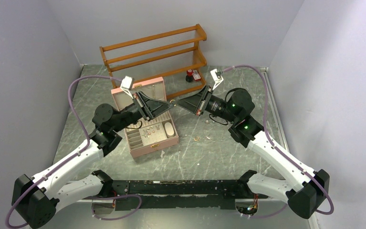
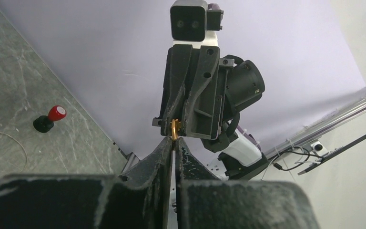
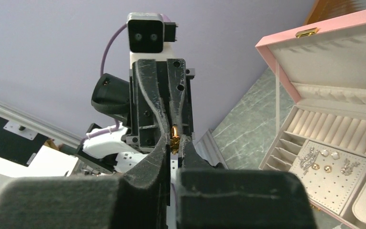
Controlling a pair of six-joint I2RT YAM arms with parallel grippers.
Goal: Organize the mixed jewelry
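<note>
The jewelry piece goes left in the top view with my right gripper, which turns down onto the padded ring rolls and releases it next, because a gold ring sits there.
My two grippers meet tip to tip in the air just right of the open pink box. A small gold jewelry piece sits between both pairs of fingertips; it also shows in the right wrist view. My left gripper is shut, its tips pinching the piece's near end. My right gripper is shut on the other end. A few tiny loose pieces lie on the table right of the box. Earrings and a ring lie in the box's compartments.
A wooden two-tier rack stands at the back. A small red-capped black bottle stands by its right end, and another, on the right side of the table, shows in the left wrist view. The box lid stands open behind the left gripper. A thin wire loop lies on the table.
</note>
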